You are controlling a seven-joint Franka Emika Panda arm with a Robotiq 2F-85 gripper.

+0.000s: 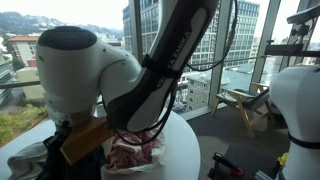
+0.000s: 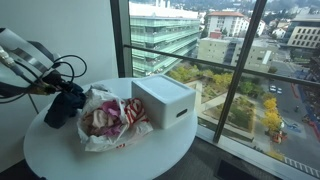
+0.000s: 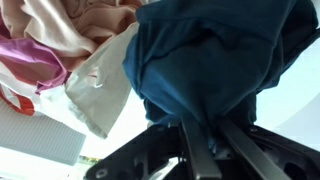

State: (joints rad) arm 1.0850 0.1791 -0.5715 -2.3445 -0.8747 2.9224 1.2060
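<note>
My gripper needs to lift the hanging dark blue cloth higher and draw it back toward my base next. It's too early to release it, since the cloth still hangs right beside the clothes heap.
My gripper (image 3: pixel 205 130) is shut on a dark blue cloth (image 3: pixel 215 60), whose folds bunch up between the two fingers in the wrist view. In an exterior view the blue cloth (image 2: pixel 63 105) hangs from the gripper just above the left side of the round white table (image 2: pixel 150 150). Right beside it lies a heap of pink, red and cream clothes (image 2: pixel 108 118), which also shows in the wrist view (image 3: pixel 60 45) and in an exterior view (image 1: pixel 135 153). The arm (image 1: pixel 160 70) hides the gripper itself in that view.
A white box (image 2: pixel 165 100) stands on the table on the window side of the clothes heap. Large windows run behind the table. A wooden chair (image 1: pixel 245 105) stands on the floor by the window. A white wall (image 2: pixel 60 30) rises behind the arm.
</note>
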